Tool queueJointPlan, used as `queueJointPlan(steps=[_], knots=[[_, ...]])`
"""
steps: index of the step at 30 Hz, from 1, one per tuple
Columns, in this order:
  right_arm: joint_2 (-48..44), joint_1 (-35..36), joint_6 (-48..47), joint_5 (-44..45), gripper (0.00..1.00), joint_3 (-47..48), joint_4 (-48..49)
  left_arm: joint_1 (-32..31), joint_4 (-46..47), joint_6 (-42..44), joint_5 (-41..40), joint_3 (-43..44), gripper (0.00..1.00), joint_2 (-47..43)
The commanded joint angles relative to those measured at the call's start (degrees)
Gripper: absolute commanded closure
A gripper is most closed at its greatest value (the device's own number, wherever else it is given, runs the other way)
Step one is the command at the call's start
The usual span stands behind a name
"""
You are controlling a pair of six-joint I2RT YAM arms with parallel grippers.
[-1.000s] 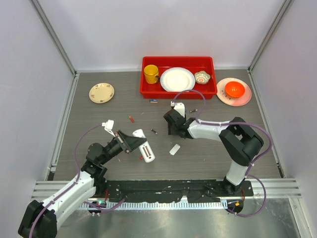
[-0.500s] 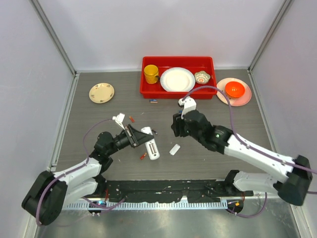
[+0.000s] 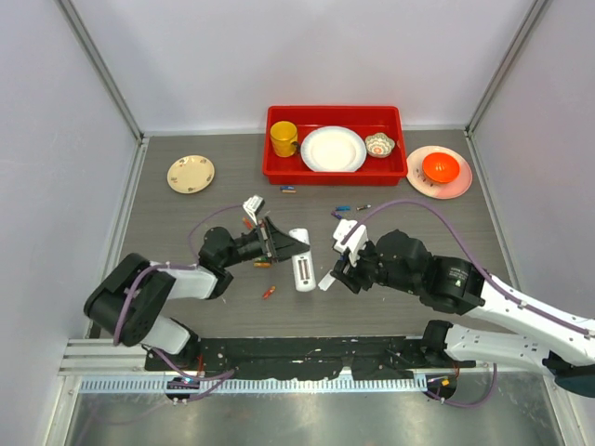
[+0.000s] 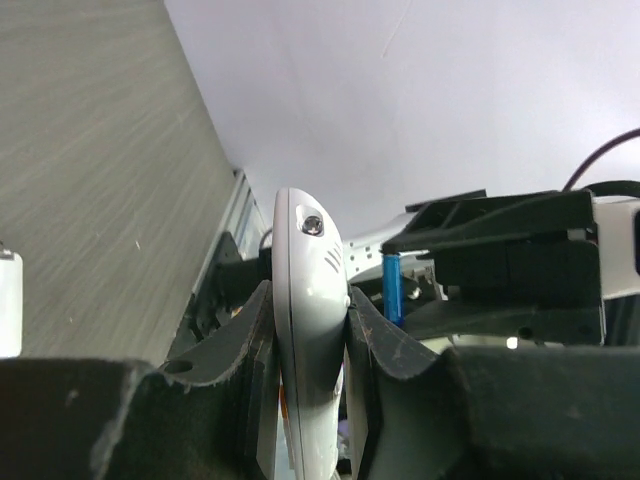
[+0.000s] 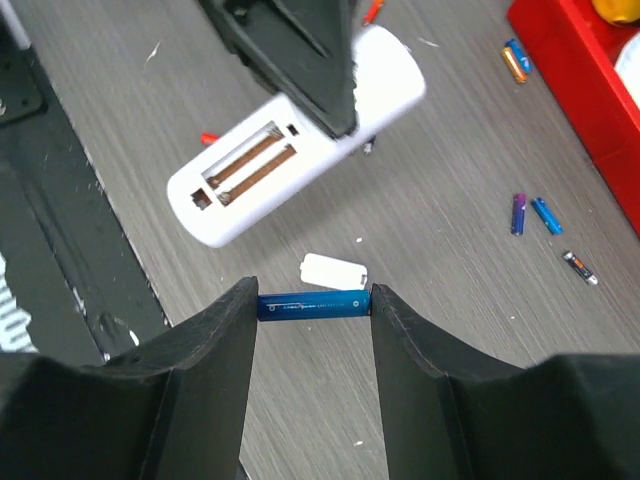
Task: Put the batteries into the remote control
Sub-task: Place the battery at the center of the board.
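I will next lower my right gripper outward onto the bare tabletop (image 5: 452, 268) beyond the small white battery cover and let go of the blue battery (image 5: 313, 304), because my fingers cover both ends of the battery.
The white remote control (image 3: 302, 262) is clamped edge-on in my left gripper (image 3: 282, 244), with its open back slot facing up. The right wrist view shows that slot (image 5: 250, 165), and the left wrist view shows the remote (image 4: 310, 330) between my left fingers. My right gripper (image 3: 342, 262), just right of the remote, is shut on a blue battery (image 5: 313, 304), held end to end above the table. Loose batteries lie at the back (image 3: 343, 208) and a red-orange one lies near the front (image 3: 268, 293).
A small white battery cover (image 3: 327, 281) lies under the right gripper. More batteries (image 3: 289, 190) lie by the red tray (image 3: 279, 173), which holds a yellow mug, a white plate and a small bowl. A pink plate (image 3: 460, 183) with an orange bowl is at the right, and a cream plate (image 3: 191, 174) at the left.
My left gripper has carried the remote to the right, toward the middle. My right gripper has come up and toward the near edge, ending beside the remote.
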Motion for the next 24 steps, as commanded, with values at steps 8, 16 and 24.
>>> queueJointPlan(steps=[8,16,24], knots=[[-3.2,0.7,-8.1,-1.7,0.99,-2.3,2.6,-3.5,18.6,-5.9,4.1,3.0,1.0,8.9],[4.4,-2.1,-2.9,8.5,0.99,-8.4,5.1,-3.6,18.6,-3.9,0.8,-0.1,1.0,6.6],[19.1,-21.3,13.9,4.1,0.99,-4.6,11.8,-3.6,18.0,-2.4,0.4,-4.8,1.0,0.4]])
